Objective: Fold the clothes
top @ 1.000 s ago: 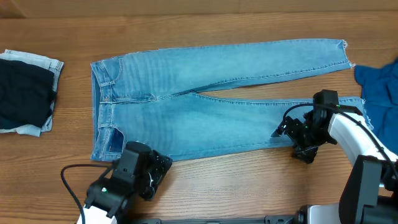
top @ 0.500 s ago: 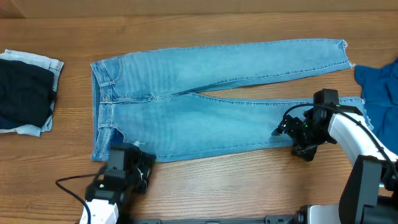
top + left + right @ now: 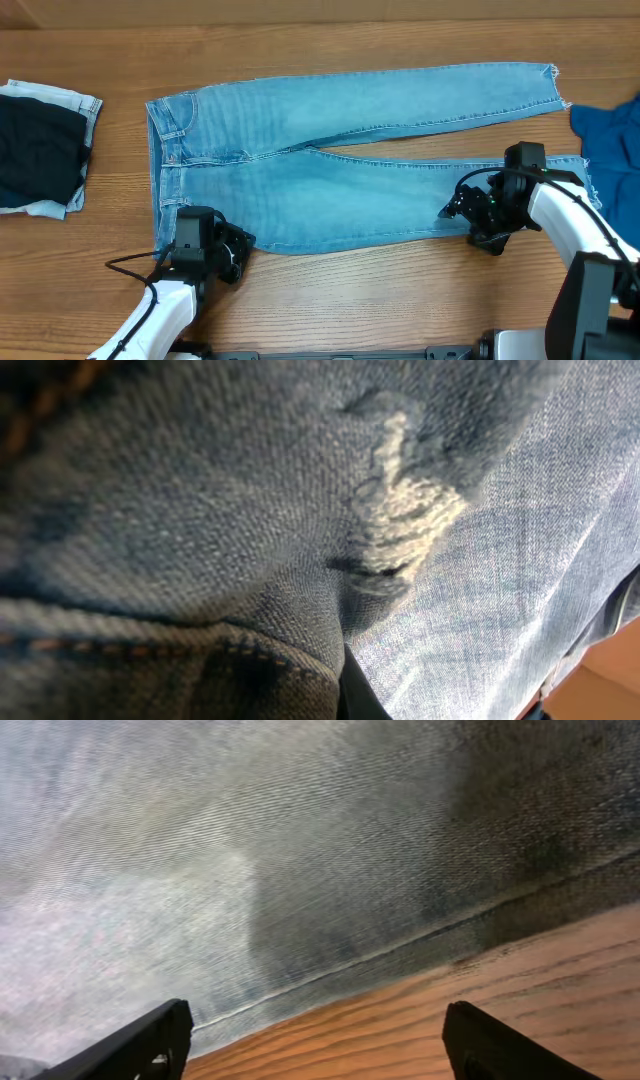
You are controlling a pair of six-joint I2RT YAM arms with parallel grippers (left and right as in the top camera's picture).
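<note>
My right gripper should follow the near edge of the jeans' lower leg toward the hem, then go down onto that edge a bit before the hem, as it is still short of that spot.
The light-blue jeans (image 3: 350, 170) lie flat across the table, waist to the left, both legs running right to frayed hems. At the waist's near corner my left gripper (image 3: 235, 250) is shut on the jeans. In the left wrist view bunched denim (image 3: 250, 540) with a frayed tear fills the frame, and only a dark sliver of one finger (image 3: 356, 695) shows. My right gripper (image 3: 465, 230) stands open over the near edge of the lower leg. In the right wrist view its fingers (image 3: 140, 1045) straddle the leg's seam edge (image 3: 330, 970) and bare wood.
A dark navy piece (image 3: 40, 150) lies on folded pale denim at the far left. Brighter blue denim (image 3: 610, 135) sits at the right edge, just past the hems. The wooden table (image 3: 350, 300) shows bare along the front.
My left gripper moved left and down onto the waist's near corner and shut on the denim. The right arm stayed almost still, its jaws a little narrower.
</note>
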